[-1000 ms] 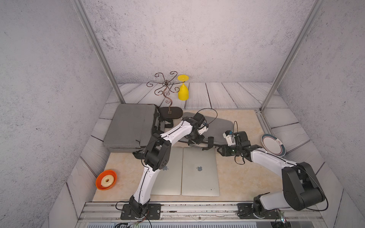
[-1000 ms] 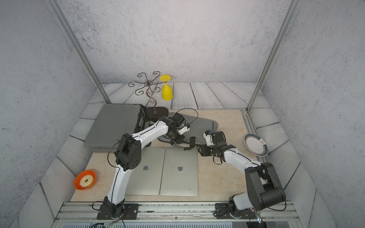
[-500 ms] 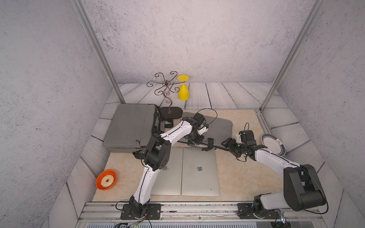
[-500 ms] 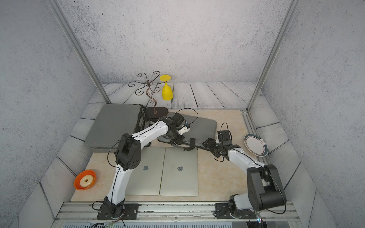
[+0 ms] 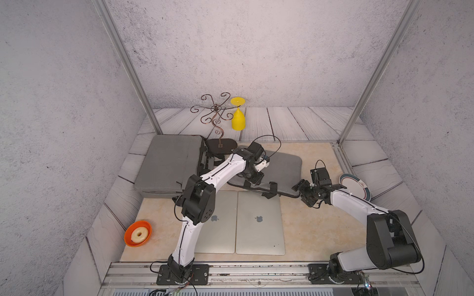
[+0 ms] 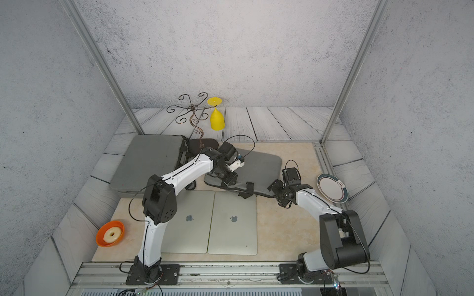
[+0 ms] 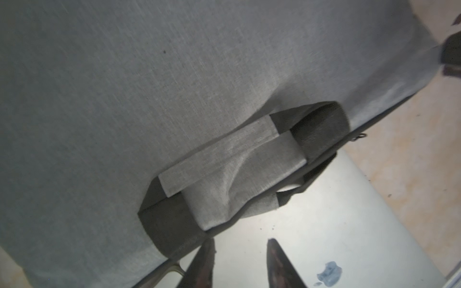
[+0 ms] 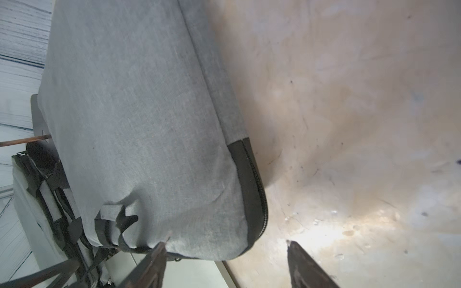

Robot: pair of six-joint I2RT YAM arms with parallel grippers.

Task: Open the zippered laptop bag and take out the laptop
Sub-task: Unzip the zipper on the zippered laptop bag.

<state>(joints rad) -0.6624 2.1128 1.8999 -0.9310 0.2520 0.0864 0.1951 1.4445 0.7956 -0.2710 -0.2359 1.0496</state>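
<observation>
The open fingers of my right gripper are still just beside that dark edge, so it will move in slowly toward the bag onto the zippered front corner (image 5: 296, 195) (image 8: 250, 242) and close.
A flat grey laptop bag (image 5: 282, 166) (image 6: 261, 166) lies mid-table, its front edge resting on two silver laptops (image 5: 259, 223) (image 5: 220, 223) that lie shut side by side. My left gripper (image 5: 252, 180) (image 7: 240, 243) hovers at the bag's front edge beside its grey handle (image 7: 232, 169), open with nothing between its fingers, above a laptop lid (image 7: 311, 224). My right gripper (image 5: 299, 192) (image 8: 225, 245) is open at the bag's right front corner, where the black zipper (image 8: 257, 179) curves round. The bag's inside is hidden.
A larger grey bag (image 5: 166, 164) lies at the left. Behind it stands a curly metal rack (image 5: 218, 120) with an upturned yellow goblet (image 5: 238, 115) hanging from it. An orange bowl with a doughnut (image 5: 138, 233) sits front left. A plate (image 5: 355, 185) leans at the right.
My left gripper has gone from shut to open by the bag's handle. My right gripper has slid right along the bag's front edge to its corner and opened wider.
</observation>
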